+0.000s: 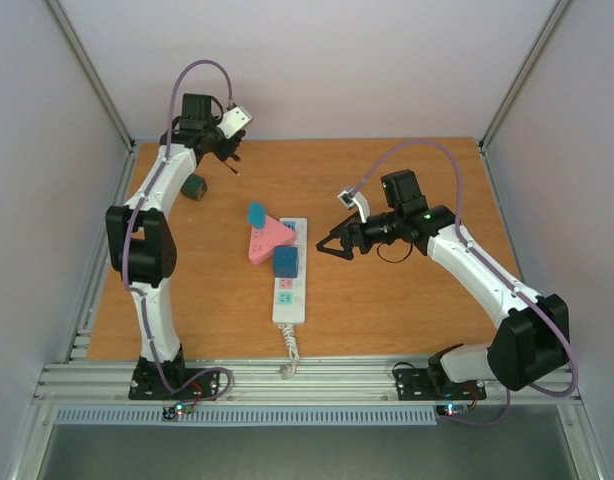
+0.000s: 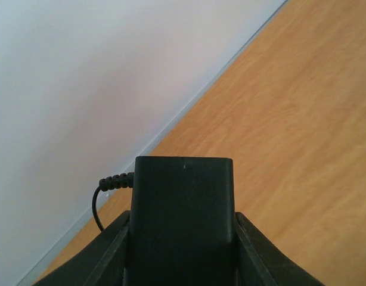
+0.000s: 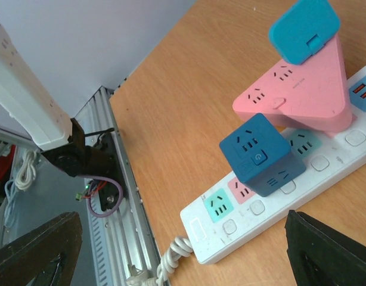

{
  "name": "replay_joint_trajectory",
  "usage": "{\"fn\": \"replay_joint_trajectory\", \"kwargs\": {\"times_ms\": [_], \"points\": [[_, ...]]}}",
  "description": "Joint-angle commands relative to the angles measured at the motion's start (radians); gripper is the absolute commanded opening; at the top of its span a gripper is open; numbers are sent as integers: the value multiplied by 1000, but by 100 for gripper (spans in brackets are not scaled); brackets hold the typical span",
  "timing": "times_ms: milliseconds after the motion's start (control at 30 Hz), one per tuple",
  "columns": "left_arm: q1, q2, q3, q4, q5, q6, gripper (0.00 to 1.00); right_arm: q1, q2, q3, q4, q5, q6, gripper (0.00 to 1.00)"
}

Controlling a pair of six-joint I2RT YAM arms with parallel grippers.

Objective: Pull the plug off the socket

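Observation:
I will lower my left gripper to the bare tabletop [image 1: 233,184] beside the dark green cube next and release the black plug there, clear of the socket.
The socket, a long white power strip [image 1: 288,305], lies mid-table with its coiled cord [image 1: 287,355] toward the near edge. A pink triangular adapter [image 1: 268,240] with a teal plug [image 1: 256,213] on it, and a dark blue cube adapter [image 1: 285,262], sit plugged into it. The right wrist view shows the strip [image 3: 201,229], cube [image 3: 260,155], pink adapter [image 3: 302,89] and teal plug [image 3: 305,27]. My right gripper [image 1: 332,243] is open and empty just right of the strip; its fingertips [image 3: 37,250] are wide apart. My left gripper [image 1: 230,155] is at the far back left, shut on a black plug [image 2: 183,208] with a thin black cord.
A dark green cube [image 1: 194,187] lies on the table at the back left, near my left arm. Grey walls enclose the back and both sides. An aluminium rail [image 1: 287,380] runs along the near edge.

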Motion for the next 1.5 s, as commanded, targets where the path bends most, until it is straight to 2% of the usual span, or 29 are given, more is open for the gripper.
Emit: {"fn": "replay_joint_trajectory", "kwargs": {"times_ms": [0, 200, 500, 867, 967, 1167, 1300, 1467], "points": [[28, 117, 106, 83, -78, -39, 17, -3, 32, 1, 31, 3, -9, 94], [31, 249, 126, 97, -147, -6, 18, -3, 72, 11, 40, -6, -8, 94], [33, 271, 33, 73, -35, -58, 20, -3, 104, 14, 55, -6, -23, 94], [33, 273, -32, -6, 30, -71, 24, -3, 143, 14, 81, -18, -28, 94], [33, 280, -19, -32, 33, -80, 30, -3, 144, 10, 87, -17, -30, 94], [33, 266, -2, -81, 70, -98, 51, -3, 146, 2, 90, -15, -41, 94], [33, 253, 24, -107, 83, -113, 59, -3, 148, 2, 100, -24, -37, 93], [34, 205, 23, -132, 92, -116, 63, -2, 141, -5, 110, -27, -37, 93]]}}
